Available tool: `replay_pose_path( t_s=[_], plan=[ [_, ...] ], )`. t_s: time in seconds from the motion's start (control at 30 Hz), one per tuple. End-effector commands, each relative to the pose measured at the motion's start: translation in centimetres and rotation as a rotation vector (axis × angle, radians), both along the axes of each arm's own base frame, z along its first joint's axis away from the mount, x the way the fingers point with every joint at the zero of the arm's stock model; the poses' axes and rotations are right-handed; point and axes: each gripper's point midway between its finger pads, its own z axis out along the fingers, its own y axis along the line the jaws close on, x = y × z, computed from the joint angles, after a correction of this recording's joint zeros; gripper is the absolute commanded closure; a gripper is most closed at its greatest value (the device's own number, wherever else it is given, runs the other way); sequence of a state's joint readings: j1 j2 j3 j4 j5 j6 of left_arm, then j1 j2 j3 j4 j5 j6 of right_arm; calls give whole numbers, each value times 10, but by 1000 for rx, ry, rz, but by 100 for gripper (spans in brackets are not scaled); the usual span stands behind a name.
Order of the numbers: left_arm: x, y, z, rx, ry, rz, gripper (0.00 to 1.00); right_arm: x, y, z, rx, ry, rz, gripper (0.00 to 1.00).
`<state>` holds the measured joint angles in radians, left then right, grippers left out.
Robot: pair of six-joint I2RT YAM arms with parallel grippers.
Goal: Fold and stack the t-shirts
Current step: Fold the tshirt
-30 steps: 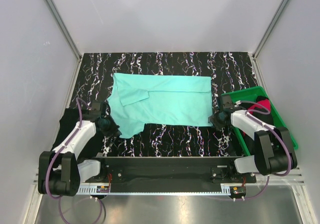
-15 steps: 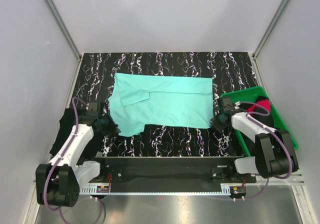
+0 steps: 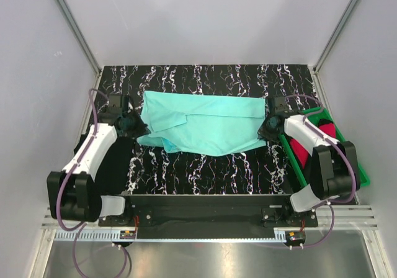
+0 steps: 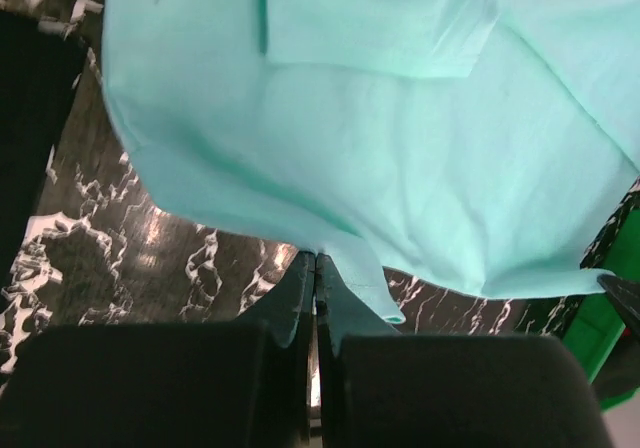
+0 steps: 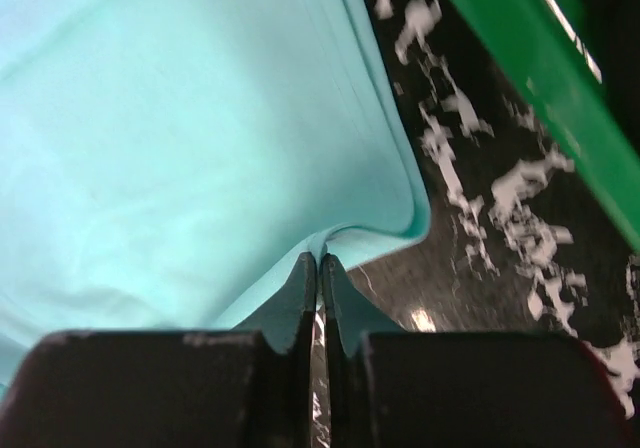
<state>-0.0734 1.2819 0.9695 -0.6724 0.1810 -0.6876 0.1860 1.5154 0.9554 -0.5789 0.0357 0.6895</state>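
The right gripper next carries the turquoise-mint t-shirt's near edge outward to meet the folded far part's edge [image 3: 262,116], covering the t-shirt's open middle. Then it releases, since that far edge lies outward of it.
The turquoise-mint t-shirt [image 3: 205,124] lies across the middle of the marbled mat [image 3: 205,166], its near edge lifted and folding toward the far side. My left gripper [image 3: 133,125] is shut on the shirt's near left edge [image 4: 330,258]. My right gripper [image 3: 268,128] is shut on the shirt's near right edge [image 5: 330,243]. A black t-shirt [image 3: 111,166] lies at the left under the left arm. A red-pink t-shirt [image 3: 313,143] lies with black cloth in the green tray [image 3: 358,166].
The green tray stands on the right, close beside my right arm; its rim shows in the right wrist view [image 5: 520,68]. White enclosure walls rise on the left, right and far sides.
Both grippers have moved away from me, carrying the shirt's near edge up and toward the far side. The shirt's near part has come off the mat.
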Motion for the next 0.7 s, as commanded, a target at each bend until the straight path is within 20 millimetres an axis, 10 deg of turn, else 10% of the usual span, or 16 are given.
replay_pose_path(
  t_s=[0.0, 0.67],
  plan=[
    [43, -5, 18, -11, -69, -22, 100, 19, -8, 3, -16, 28, 68, 98],
    [175, 2, 30, -78, -106, 33, 100, 96, -23, 5, 23, 64, 115, 99]
  ],
)
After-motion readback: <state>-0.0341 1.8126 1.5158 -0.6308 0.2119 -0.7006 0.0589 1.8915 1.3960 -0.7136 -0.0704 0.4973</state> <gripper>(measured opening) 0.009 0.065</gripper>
